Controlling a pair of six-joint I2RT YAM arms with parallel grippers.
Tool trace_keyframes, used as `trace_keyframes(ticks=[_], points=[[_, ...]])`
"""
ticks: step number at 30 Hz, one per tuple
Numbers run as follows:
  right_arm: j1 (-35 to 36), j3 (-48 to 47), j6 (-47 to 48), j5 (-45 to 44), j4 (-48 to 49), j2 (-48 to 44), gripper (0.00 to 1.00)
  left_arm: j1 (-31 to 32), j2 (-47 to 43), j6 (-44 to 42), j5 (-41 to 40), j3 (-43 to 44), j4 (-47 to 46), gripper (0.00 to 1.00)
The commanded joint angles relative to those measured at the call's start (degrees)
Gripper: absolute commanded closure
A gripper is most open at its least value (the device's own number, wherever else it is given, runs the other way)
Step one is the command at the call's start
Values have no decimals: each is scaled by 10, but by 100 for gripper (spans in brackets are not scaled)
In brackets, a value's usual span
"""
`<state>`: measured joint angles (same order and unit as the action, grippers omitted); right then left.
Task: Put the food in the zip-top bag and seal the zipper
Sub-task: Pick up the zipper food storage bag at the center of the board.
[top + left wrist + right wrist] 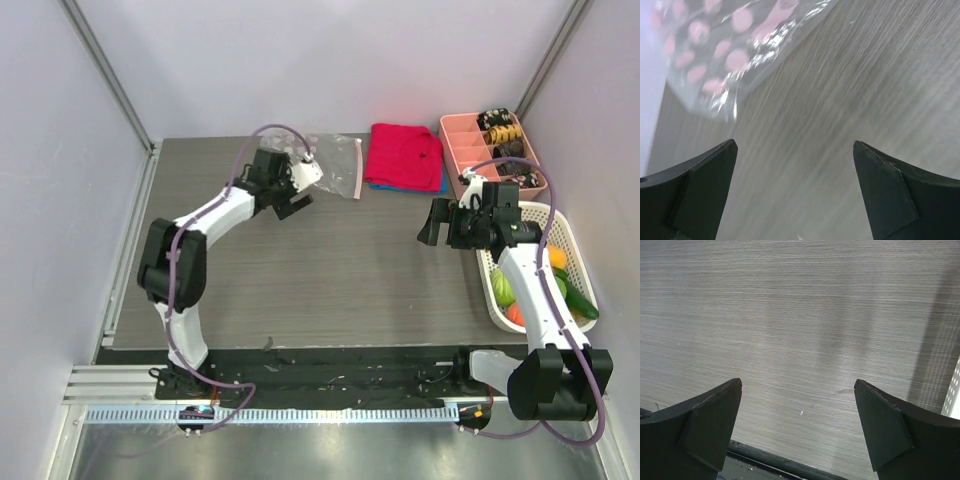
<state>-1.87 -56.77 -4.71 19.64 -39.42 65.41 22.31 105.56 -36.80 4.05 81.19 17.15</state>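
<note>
The zip-top bag's near edge [326,188] [807,24] lies below my left gripper and farther outward, and the gripper's fingers are over bare table, so the gripper needs to move down and outward onto that edge next.
The zip-top bag [330,158] lies flat at the back of the table, clear and crinkly, with its pink zipper strip [358,170] along the right edge. In the left wrist view its dotted corner [725,45] shows at the upper left. My left gripper [296,198] hovers at the bag's near-left corner, open and empty [795,150], with bare table between the jaws. The food lies in a white basket [573,238] at the right: a green round piece [503,288], an orange one [557,258], a red-orange one [515,315] and a dark green cucumber [581,306]. My right gripper [432,222] is left of the basket, open and empty [797,385].
A folded red cloth [403,153] on a blue one lies right of the bag. A pink compartment tray [462,148] with dark small items stands at the back right. The basket's edge [952,395] shows at the right of the right wrist view. Walls close in left, back and right.
</note>
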Motion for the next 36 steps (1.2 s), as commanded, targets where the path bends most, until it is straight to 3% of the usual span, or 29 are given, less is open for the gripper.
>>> trace_keyframes(ticks=[1, 10, 19, 20, 24, 25, 29, 31, 36], points=[[-1, -9, 1, 22, 18, 3, 1, 21, 70, -186, 35, -10, -170, 0], [-1, -3, 1, 38, 22, 12, 0, 44, 220, -324, 26, 27, -316, 15], [-1, -8, -29, 65, 35, 24, 0, 53, 308, -314, -2, 121, -277, 57], [-1, -11, -31, 70, 35, 32, 0, 53, 308, -309, -4, 124, -270, 68], [-1, -40, -17, 87, 29, 46, 0, 52, 251, -262, 25, 101, -220, 96], [-1, -54, -10, 87, 26, 46, 0, 53, 202, -247, 38, 80, -208, 100], [-1, -104, 44, 69, -14, 45, 0, 51, 73, -161, 91, 39, -120, 100], [-1, -145, 66, 54, -54, 55, 0, 49, 0, -80, 120, 33, -69, 100], [-14, -185, 14, 105, -88, 61, 1, 48, -108, 96, 159, 16, 20, 100]])
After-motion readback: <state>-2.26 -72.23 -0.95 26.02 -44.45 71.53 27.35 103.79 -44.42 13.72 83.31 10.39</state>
